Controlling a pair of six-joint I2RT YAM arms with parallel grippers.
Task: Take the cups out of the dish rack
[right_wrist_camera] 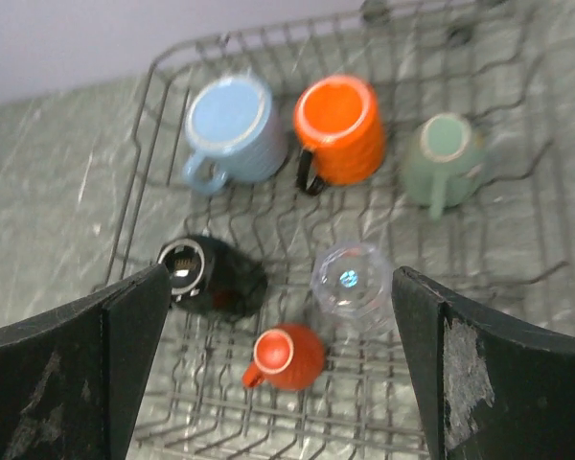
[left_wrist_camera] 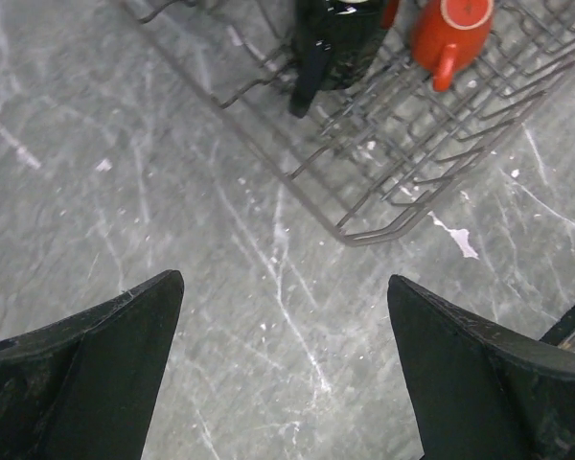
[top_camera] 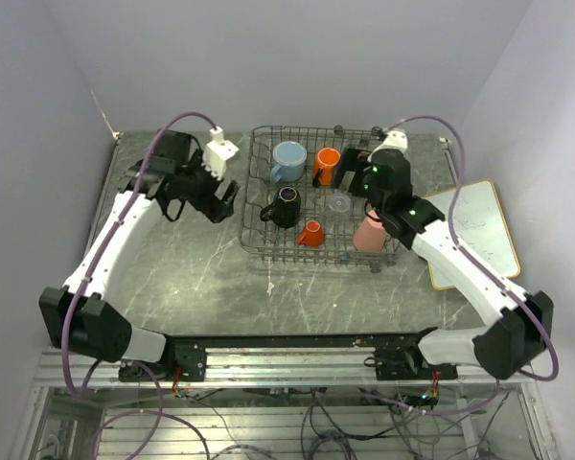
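Next, the left gripper moves past the rack's rim, down onto the black mug's handle, which juts toward it, below and to its right in the top view.
The grey wire dish rack (top_camera: 311,257) stands mid-table and holds a light blue mug (top_camera: 288,160), an orange mug (top_camera: 327,165), a black mug (top_camera: 285,206), a tiny orange cup (top_camera: 310,233), a clear glass (top_camera: 338,203) and a pink tumbler (top_camera: 369,232). My right gripper (top_camera: 356,178) hangs open and empty above the rack's back right. Its view shows the pale green cup (right_wrist_camera: 446,153), the clear glass (right_wrist_camera: 355,283) and the tiny orange cup (right_wrist_camera: 289,356) below its open jaws. My left gripper (top_camera: 225,201) is open and empty over the table, left of the rack.
A white board with a wooden frame (top_camera: 479,230) lies on the table right of the rack, under the right arm. Walls close in the table at the back and both sides. The grey marble tabletop (top_camera: 172,278) spreads left and in front of the rack.
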